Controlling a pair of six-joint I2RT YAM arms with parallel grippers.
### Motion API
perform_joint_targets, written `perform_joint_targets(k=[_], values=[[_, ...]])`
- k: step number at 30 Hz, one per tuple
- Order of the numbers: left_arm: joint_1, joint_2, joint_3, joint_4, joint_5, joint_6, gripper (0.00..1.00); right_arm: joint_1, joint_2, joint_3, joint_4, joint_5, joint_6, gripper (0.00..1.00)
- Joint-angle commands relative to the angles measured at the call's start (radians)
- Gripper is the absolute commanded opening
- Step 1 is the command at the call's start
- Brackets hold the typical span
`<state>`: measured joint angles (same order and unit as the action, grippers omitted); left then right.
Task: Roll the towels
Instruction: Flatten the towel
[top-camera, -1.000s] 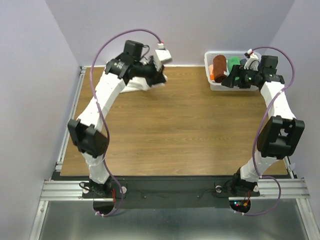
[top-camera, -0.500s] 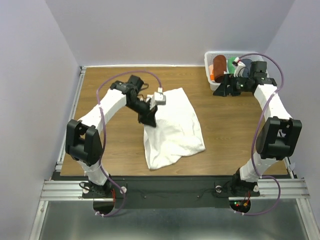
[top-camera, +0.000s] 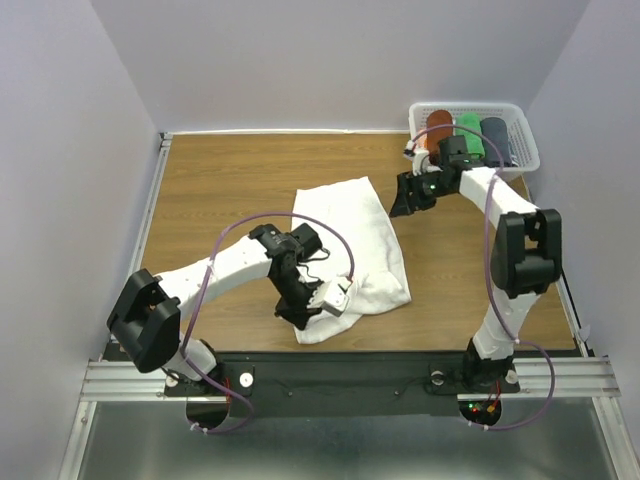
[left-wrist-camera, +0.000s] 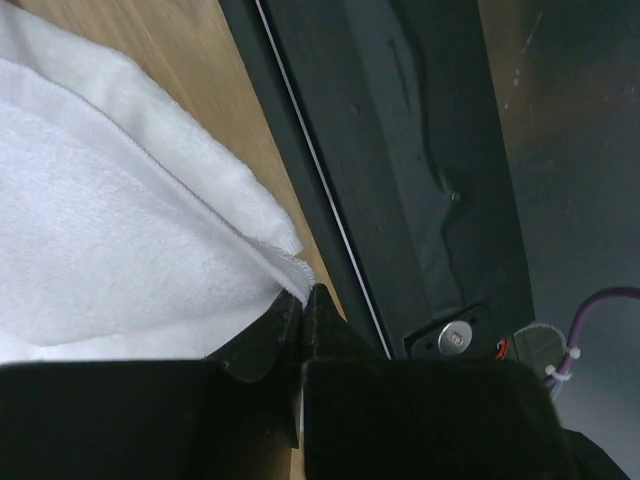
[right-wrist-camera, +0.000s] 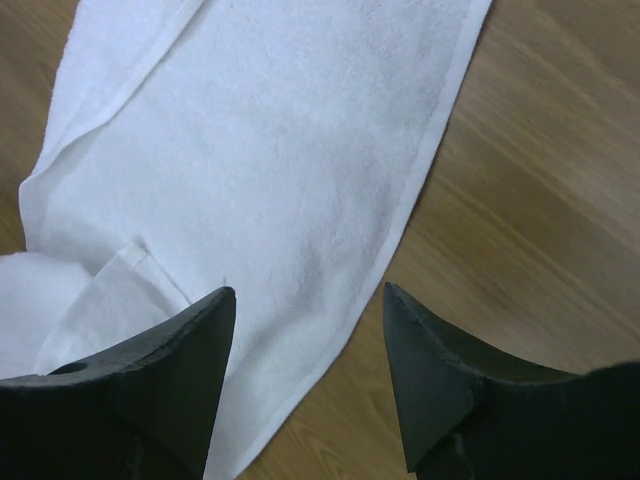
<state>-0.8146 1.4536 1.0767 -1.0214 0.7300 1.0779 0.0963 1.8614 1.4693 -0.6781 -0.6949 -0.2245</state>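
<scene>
The towel lies creased, so my left gripper will move outward and to the left in the top view and let go of the towel's corner onto the bare tabletop.
The white towel (top-camera: 350, 240) lies spread flat and a little creased in the middle of the wooden table. My left gripper (top-camera: 298, 316) is at its near-left corner, by the table's front edge. In the left wrist view the gripper (left-wrist-camera: 305, 292) is shut, with the hemmed corner of the towel (left-wrist-camera: 100, 260) pinched at its tips. My right gripper (top-camera: 403, 204) is open and hovers over the towel's far-right edge. In the right wrist view the gripper (right-wrist-camera: 308, 288) straddles the towel's hem (right-wrist-camera: 270, 150). The slate blue-grey towel (top-camera: 494, 140) sits rolled in the basket.
A white basket (top-camera: 527, 140) at the far right corner also holds a rust-brown roll (top-camera: 438, 128) and a green roll (top-camera: 468, 127). The black frame rail (left-wrist-camera: 400, 150) runs just beyond the table's front edge, close to my left gripper.
My left gripper has pulled the white towel from the far left to the table's middle, then moved to its near corner. My right gripper has left the basket and come over the towel's far-right edge.
</scene>
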Motion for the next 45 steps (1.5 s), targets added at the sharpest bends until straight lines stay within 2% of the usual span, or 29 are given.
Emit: perform_joint_targets(k=[1,5,7,8,10,13,15,17,18,20,21,22,24,26,27,28,30,32,35,39,43,45], values=[[-0.023,-0.047,-0.034,0.004,-0.096,0.016,0.01,0.083,0.129,0.088,0.020,0.072,-0.033,0.61],[-0.023,-0.067,-0.053,0.023,-0.177,0.011,0.00,0.186,0.254,0.128,0.037,0.193,-0.039,0.47],[-0.020,-0.076,-0.063,0.032,-0.196,0.007,0.00,0.200,0.301,0.149,0.045,0.273,-0.026,0.41],[-0.017,-0.084,-0.073,0.038,-0.205,0.001,0.00,0.201,0.341,0.170,0.048,0.317,-0.006,0.33],[-0.005,-0.093,-0.084,0.046,-0.216,-0.003,0.00,0.201,0.367,0.181,0.046,0.380,0.007,0.28],[0.064,-0.099,-0.103,0.058,-0.251,0.008,0.00,0.198,0.372,0.143,0.045,0.513,0.002,0.16],[0.179,-0.090,-0.092,0.057,-0.279,0.052,0.00,0.171,0.331,0.061,0.045,0.584,0.004,0.06],[0.285,-0.072,-0.071,0.050,-0.294,0.092,0.00,0.143,0.280,-0.022,0.041,0.610,-0.015,0.03],[0.392,-0.047,-0.048,0.050,-0.323,0.138,0.00,0.114,0.222,-0.117,0.043,0.621,-0.025,0.03],[0.483,-0.016,-0.020,0.072,-0.366,0.166,0.00,0.088,0.150,-0.206,0.041,0.621,-0.062,0.03],[0.573,0.013,0.014,0.113,-0.398,0.183,0.00,0.082,0.115,-0.260,0.041,0.620,-0.075,0.03],[0.607,0.030,0.035,0.141,-0.411,0.194,0.00,0.083,0.029,-0.347,0.040,0.608,-0.090,0.03],[0.691,0.094,0.119,0.219,-0.438,0.189,0.00,0.108,-0.049,-0.417,0.023,0.546,-0.111,0.02],[0.729,0.141,0.198,0.250,-0.437,0.159,0.00,0.150,-0.134,-0.472,-0.030,0.479,-0.139,0.02],[0.741,0.180,0.279,0.265,-0.414,0.151,0.00,0.210,-0.154,-0.480,-0.052,0.447,-0.144,0.03],[0.759,0.197,0.319,0.255,-0.394,0.148,0.00,0.244,-0.169,-0.483,-0.107,0.364,-0.169,0.04],[0.764,0.231,0.400,0.175,-0.357,0.200,0.00,0.350,-0.202,-0.454,-0.158,0.315,-0.191,0.07],[0.764,0.229,0.399,0.146,-0.368,0.243,0.00,0.393,-0.208,-0.413,-0.199,0.231,-0.197,0.09],[0.775,0.183,0.306,0.155,-0.487,0.333,0.00,0.404,-0.154,-0.276,-0.287,0.143,-0.220,0.14],[0.812,0.145,0.152,0.230,-0.566,0.418,0.00,0.401,-0.097,-0.181,-0.259,0.221,-0.210,0.15],[0.913,0.134,0.115,0.277,-0.575,0.517,0.00,0.395,-0.032,-0.184,-0.183,0.377,-0.150,0.14],[0.963,0.133,0.089,0.351,-0.601,0.548,0.00,0.366,-0.009,-0.187,-0.166,0.397,-0.141,0.14]])
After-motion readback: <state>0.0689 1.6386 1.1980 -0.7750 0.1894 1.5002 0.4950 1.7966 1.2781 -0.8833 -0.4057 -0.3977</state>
